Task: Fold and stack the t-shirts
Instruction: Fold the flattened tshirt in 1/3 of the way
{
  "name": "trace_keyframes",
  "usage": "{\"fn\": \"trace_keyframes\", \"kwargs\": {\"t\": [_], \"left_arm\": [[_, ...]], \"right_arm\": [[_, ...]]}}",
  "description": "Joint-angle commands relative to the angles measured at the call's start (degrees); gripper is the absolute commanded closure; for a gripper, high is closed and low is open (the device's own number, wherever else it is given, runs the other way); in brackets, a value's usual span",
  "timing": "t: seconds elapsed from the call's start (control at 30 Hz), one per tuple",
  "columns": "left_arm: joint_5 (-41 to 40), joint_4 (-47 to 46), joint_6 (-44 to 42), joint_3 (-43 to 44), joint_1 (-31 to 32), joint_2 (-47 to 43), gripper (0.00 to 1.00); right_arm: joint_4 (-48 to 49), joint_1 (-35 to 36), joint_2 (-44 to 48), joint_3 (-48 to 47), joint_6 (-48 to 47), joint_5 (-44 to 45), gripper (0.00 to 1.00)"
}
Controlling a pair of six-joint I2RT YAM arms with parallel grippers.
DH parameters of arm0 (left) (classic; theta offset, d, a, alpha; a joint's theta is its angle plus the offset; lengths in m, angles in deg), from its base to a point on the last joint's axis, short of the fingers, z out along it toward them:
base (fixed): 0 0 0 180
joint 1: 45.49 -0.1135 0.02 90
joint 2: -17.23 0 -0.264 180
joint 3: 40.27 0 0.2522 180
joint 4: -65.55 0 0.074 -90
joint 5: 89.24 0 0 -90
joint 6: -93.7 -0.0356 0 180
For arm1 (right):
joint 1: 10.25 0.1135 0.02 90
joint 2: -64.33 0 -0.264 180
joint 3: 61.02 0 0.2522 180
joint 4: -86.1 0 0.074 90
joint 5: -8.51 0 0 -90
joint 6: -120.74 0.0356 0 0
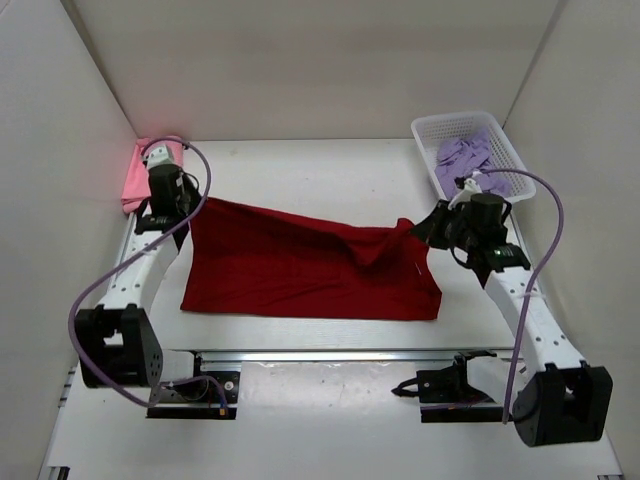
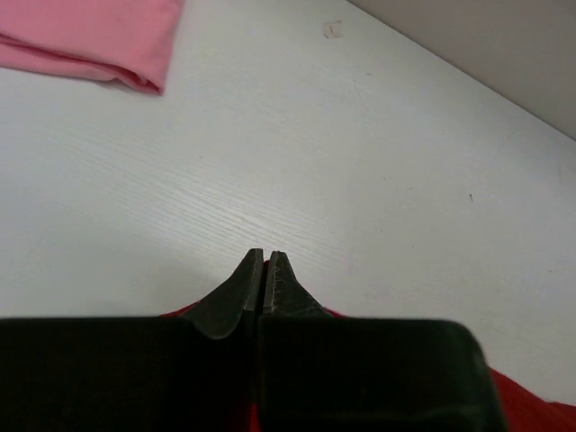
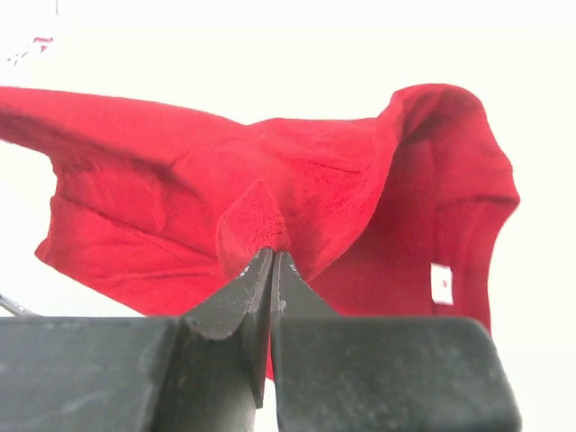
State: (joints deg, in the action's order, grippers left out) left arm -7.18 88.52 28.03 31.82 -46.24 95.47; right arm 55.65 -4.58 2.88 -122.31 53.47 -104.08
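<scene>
I will move my left gripper back over the dark red t-shirt's flat end next and let go of the t-shirt's held corner there, because that end lies back from it.
The dark red t-shirt lies spread across the middle of the table. My left gripper is shut on its far left corner; red cloth shows under the shut fingers. My right gripper is shut on its far right part, lifted a little, and the red shirt bunches at the fingertips. The pink t-shirt lies folded at the far left, also in the left wrist view. The lavender t-shirt sits crumpled in the basket.
A white mesh basket stands at the far right corner. White walls enclose the table on the left, back and right. A metal rail runs along the near edge between the arm bases.
</scene>
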Motion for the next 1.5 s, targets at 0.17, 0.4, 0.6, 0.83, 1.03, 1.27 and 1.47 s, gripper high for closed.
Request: {"fn": "trace_keyframes", "kwargs": {"t": [0.17,0.4,0.6,0.83,1.03,1.27,1.47], "left_arm": [[-3.31,1.77,-1.75,-6.82,-1.18,-1.42,1.00],[0.64,4.32,3.42,-14.72,-2.93,-0.37,1.00],[-1.88,5.20,4.40,-15.17,-1.54,-1.59,1.00],[4.50,5.20,7.29,-17.36,-6.37,-0.72,0.78],[5.31,1.95,10.29,-20.17,-7.51,-5.36,0.51],[1.70,-1.91,10.65,-22.91,-3.39,-14.51,0.59],[3.47,-3.24,8.62,-21.77,11.96,-15.22,0.64]], "right_arm": [[-4.75,-1.28,8.80,11.39,-0.57,-0.26,1.00],[-8.18,0.03,13.46,16.58,-0.31,2.63,1.00],[-11.52,2.06,16.54,16.86,0.92,6.76,1.00],[-20.57,2.68,13.29,11.06,-1.19,17.22,1.00],[-21.89,1.54,11.79,9.73,-2.77,16.26,0.96],[-20.14,6.53,13.46,6.05,-3.92,22.32,0.77],[-9.45,23.73,6.81,6.74,-3.56,16.97,1.00]]}}
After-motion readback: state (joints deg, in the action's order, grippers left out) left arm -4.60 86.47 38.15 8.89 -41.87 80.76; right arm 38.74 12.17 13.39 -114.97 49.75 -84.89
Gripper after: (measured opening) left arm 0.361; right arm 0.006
